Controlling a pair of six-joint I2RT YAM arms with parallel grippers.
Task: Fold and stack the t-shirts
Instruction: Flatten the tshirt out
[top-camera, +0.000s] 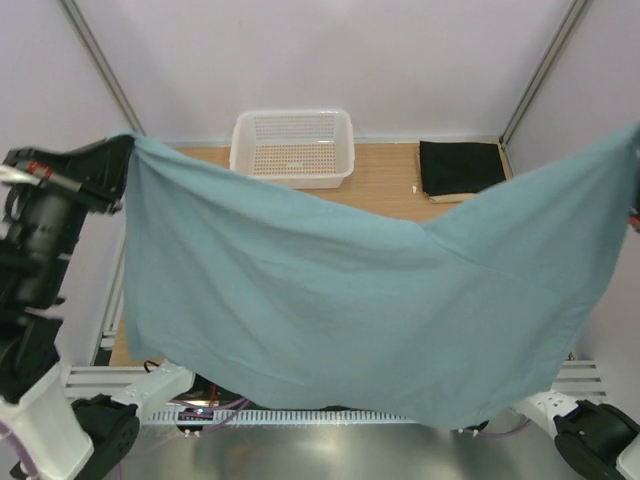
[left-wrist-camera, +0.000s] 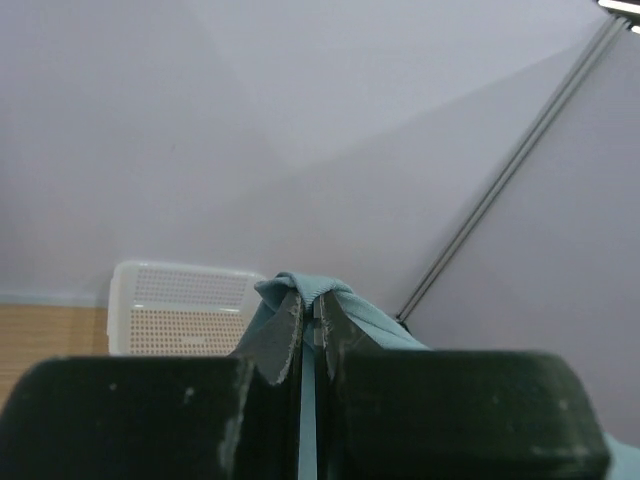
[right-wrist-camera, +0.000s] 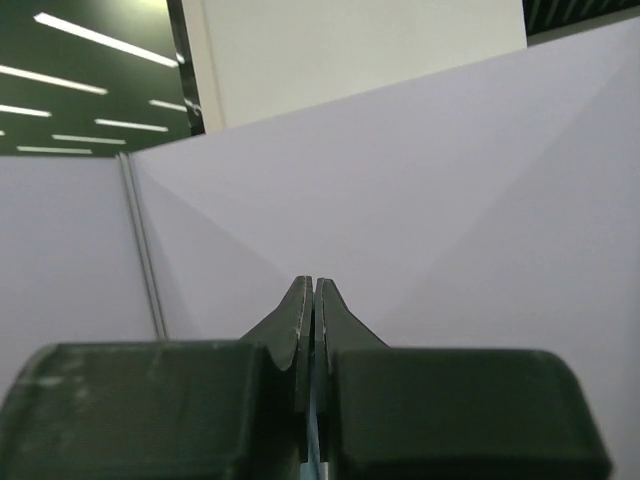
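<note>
Next, my right gripper lowers its hanging cloth to the table near the black t-shirt (top-camera: 460, 166) and lets go. That spot is below the gripper and to its left in the top view.
The large teal-blue t-shirt (top-camera: 350, 310) hangs spread wide in the air between my two arms and hides most of the table. My left gripper (top-camera: 128, 148) is shut on its upper left corner; the cloth (left-wrist-camera: 300, 290) bunches over the fingertips in the left wrist view. My right gripper sits at the far right frame edge of the top view, hidden by the cloth; in its wrist view it (right-wrist-camera: 314, 285) is shut on a thin strip of teal cloth (right-wrist-camera: 313, 440). The black t-shirt (top-camera: 460, 166) lies folded at the back right, on something cream-beige (top-camera: 450, 198).
A white mesh basket (top-camera: 292, 146) stands at the back centre of the wooden table (top-camera: 385, 185); it also shows in the left wrist view (left-wrist-camera: 180, 310). Frame posts rise at the back left (top-camera: 100, 62) and back right (top-camera: 545, 68).
</note>
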